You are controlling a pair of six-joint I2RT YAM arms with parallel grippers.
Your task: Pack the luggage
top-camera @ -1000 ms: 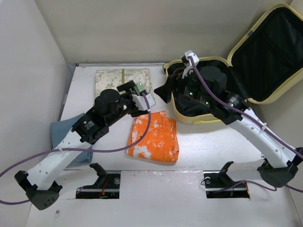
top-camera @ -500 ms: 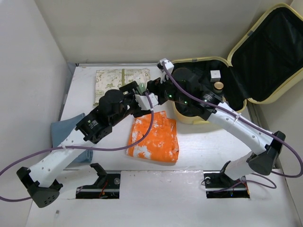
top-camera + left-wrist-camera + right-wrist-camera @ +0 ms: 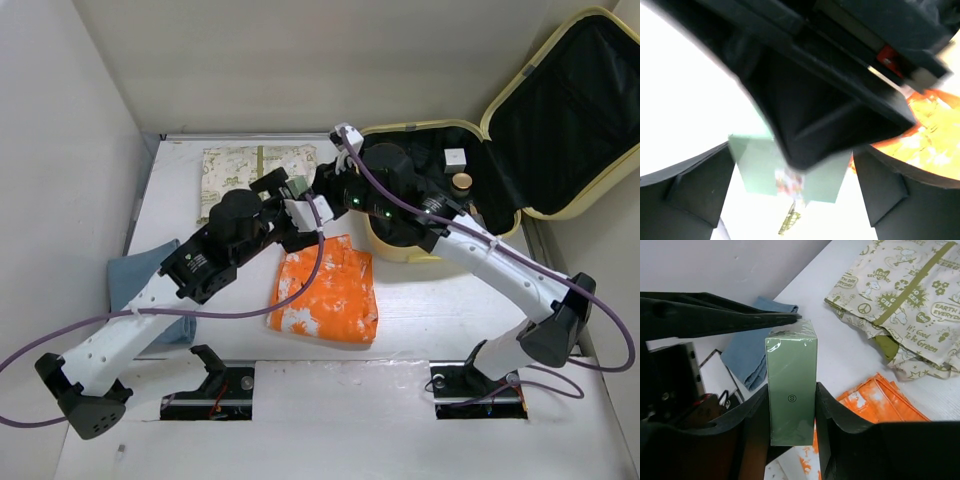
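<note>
The black lining is bare beside the small white box (image 3: pixel 425 154). I will next move my right gripper to the right in the top view, over the luggage, and then down there.
The luggage (image 3: pixel 585 205), a pale yellow suitcase with black lining, lies open at the back right. A pale green wrapped box (image 3: pixel 791 385) is up over the table, left of the luggage. My right gripper (image 3: pixel 791 390) is shut on it, both fingers pressed to its sides. My left gripper (image 3: pixel 792 185) stands open around the same box (image 3: pixel 760 172), with a gap on each side. In the top view the two grippers meet at the box (image 3: pixel 299 188), the left gripper (image 3: pixel 292 200) from the left and the right gripper (image 3: pixel 322 186) from the right.
An orange-and-white cloth (image 3: pixel 325 295) lies folded mid-table under the grippers. A cream printed cloth (image 3: pixel 258 165) lies at the back, a blue cloth (image 3: pixel 140 285) at the left edge. A small white box (image 3: pixel 455 157) and a round wooden-topped item (image 3: pixel 461 181) sit inside the luggage.
My right arm swung out of the luggage leftward to the box and closed on it. My left gripper's jaws widened off the box.
</note>
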